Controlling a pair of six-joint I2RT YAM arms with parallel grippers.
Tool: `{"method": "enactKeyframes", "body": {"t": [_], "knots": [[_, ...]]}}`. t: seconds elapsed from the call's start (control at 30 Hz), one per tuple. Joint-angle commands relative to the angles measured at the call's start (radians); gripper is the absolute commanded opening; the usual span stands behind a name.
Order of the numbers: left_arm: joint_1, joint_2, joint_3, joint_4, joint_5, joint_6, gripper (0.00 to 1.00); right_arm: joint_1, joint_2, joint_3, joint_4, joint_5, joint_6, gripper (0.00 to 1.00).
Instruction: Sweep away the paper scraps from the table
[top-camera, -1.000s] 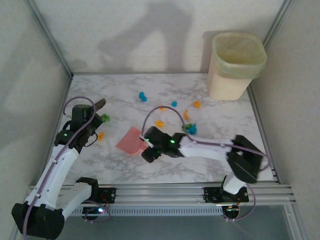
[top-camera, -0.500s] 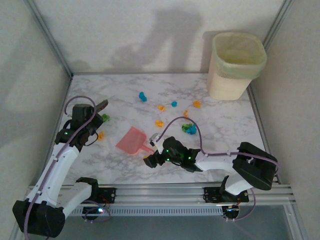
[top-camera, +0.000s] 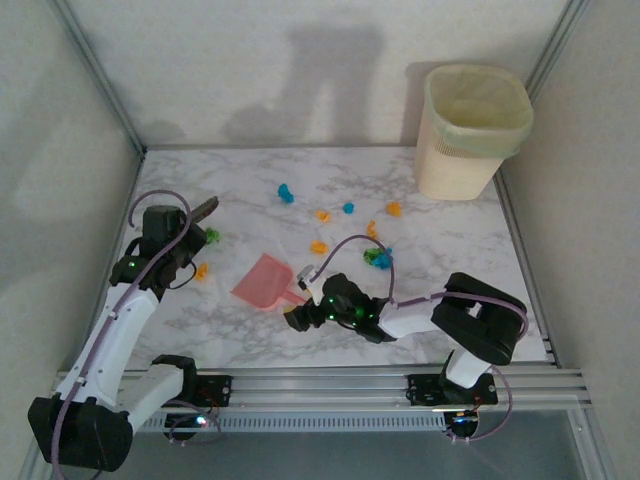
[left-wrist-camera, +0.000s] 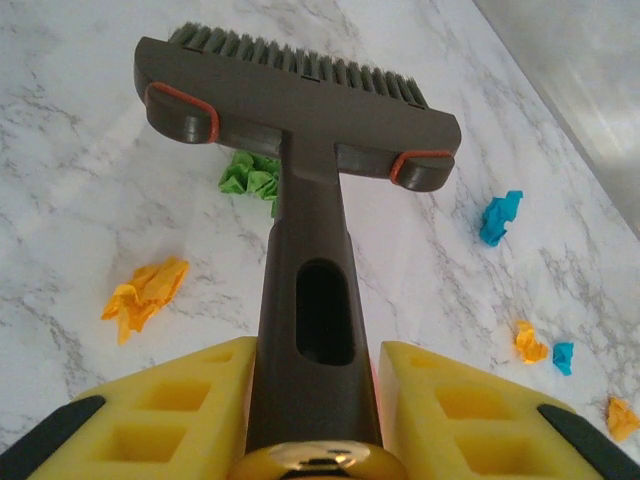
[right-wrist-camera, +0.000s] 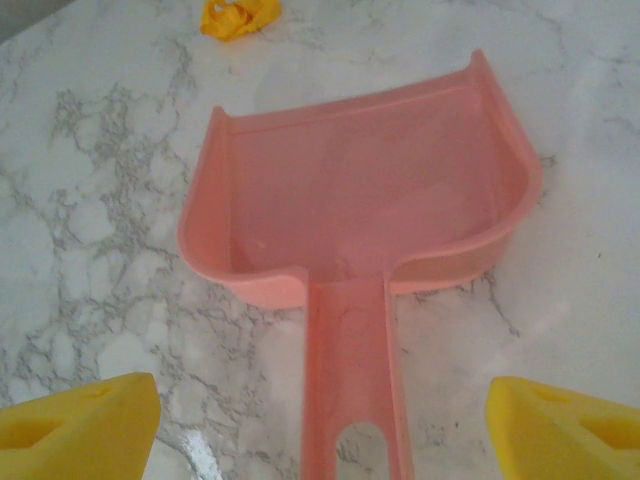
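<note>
The pink dustpan's handle is below, between the wide-open yellow fingers of my right gripper. The fingers need to go down past both edges of the handle and close on it.
Small crumpled paper scraps lie over the table (top-camera: 420, 300): blue (top-camera: 286, 193), orange (top-camera: 318, 246), a blue-green clump (top-camera: 379, 258), green (top-camera: 210, 236) and orange (top-camera: 201, 270) at the left. My left gripper (top-camera: 183, 240) (left-wrist-camera: 312, 400) is shut on the handle of the dark brown brush (top-camera: 205, 210) (left-wrist-camera: 300, 130), whose bristles hang over the green scrap (left-wrist-camera: 250, 178); an orange scrap (left-wrist-camera: 145, 295) lies left of it. My right gripper (top-camera: 297, 318) (right-wrist-camera: 322, 405) is open, its yellow fingers (right-wrist-camera: 90, 425) wide on either side of the pink dustpan's (top-camera: 265, 280) (right-wrist-camera: 360, 200) handle, not touching it.
A beige bin (top-camera: 472, 130) with a liner stands at the back right corner. Walls close in the table on the left, back and right. A metal rail (top-camera: 320, 385) runs along the near edge.
My right gripper has sunk a little and shifted slightly to the right, still at the dustpan's handle. The left arm and the brush have barely moved.
</note>
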Motion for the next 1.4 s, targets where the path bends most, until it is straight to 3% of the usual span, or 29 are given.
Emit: {"method": "enactKeyframes", "body": {"t": [0.0,0.67,1.37], "knots": [[0.014,-0.001,0.003,0.046,0.013,0.007,0.00,-0.005,0.031,-0.029,0.060,-0.009,-0.017,0.83],[0.014,0.012,-0.011,0.053,0.016,-0.003,0.00,-0.004,0.092,-0.001,0.065,-0.004,-0.029,0.73],[0.013,0.009,-0.019,0.057,0.013,-0.003,0.00,0.010,0.127,0.107,-0.063,0.007,-0.052,0.48]]}}
